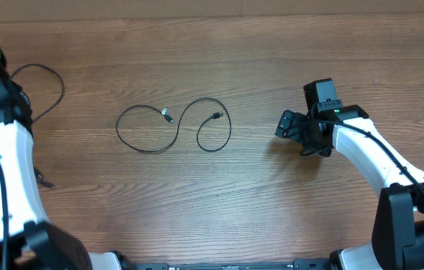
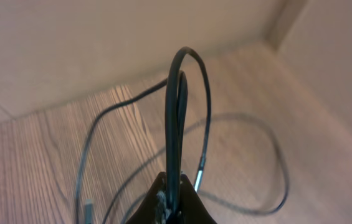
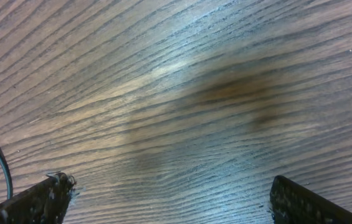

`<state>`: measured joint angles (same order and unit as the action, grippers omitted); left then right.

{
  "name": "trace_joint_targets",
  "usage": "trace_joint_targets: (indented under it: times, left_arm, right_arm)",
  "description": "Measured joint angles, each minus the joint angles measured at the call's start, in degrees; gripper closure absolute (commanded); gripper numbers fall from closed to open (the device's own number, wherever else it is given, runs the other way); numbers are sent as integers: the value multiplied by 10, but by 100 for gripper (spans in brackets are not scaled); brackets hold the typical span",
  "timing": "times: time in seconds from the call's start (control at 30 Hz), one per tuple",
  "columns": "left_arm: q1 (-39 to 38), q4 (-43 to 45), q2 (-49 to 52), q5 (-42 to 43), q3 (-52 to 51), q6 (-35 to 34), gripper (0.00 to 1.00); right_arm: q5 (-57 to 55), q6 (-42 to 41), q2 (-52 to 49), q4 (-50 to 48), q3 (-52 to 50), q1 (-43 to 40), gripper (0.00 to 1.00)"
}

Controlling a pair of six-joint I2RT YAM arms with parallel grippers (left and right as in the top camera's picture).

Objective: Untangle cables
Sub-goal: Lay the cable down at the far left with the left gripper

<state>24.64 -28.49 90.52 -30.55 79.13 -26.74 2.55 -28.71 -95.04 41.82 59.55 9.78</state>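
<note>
The cable's folded bend is clear of the middle cable, so the left gripper should next go down, tilting down toward the trailing parts of the cable, and then open.
One thin black cable (image 1: 174,129) lies in two joined loops at the table's middle, both plug ends turned inward. A second cable (image 1: 52,84) arcs over the far left of the table. In the left wrist view my left gripper (image 2: 174,188) is shut on a folded bend of this cable (image 2: 177,106), which rises from the jaws; its strands and a silver plug (image 2: 199,179) trail over the wood below. My right gripper (image 1: 290,126) stands open over bare wood, right of the middle cable. Its fingertips (image 3: 38,202) are wide apart with nothing between them.
The wooden table (image 1: 219,195) runs to a pale wall at the back. A short arc of cable (image 3: 1,163) shows at the left edge of the right wrist view. The left arm (image 1: 5,172) fills the table's left edge, the right arm (image 1: 377,161) its right side.
</note>
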Motion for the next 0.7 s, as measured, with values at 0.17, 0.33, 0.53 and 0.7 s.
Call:
trace_joint_targets:
  times: [0.17, 0.33, 0.53, 0.7]
  left_arm:
    - [2, 11, 62, 12, 0, 22, 96]
    - [21, 21, 96, 17, 0, 32, 96]
    - [64, 32, 134, 54, 0, 28, 96]
    - [76, 45, 156, 107, 0, 10, 96]
  right_arm:
    - [0, 0, 0, 0, 0, 0, 0]
    - [0, 0, 0, 0, 0, 0, 0]
    - [0, 0, 0, 0, 0, 0, 0]
    - [0, 0, 0, 0, 0, 0, 0]
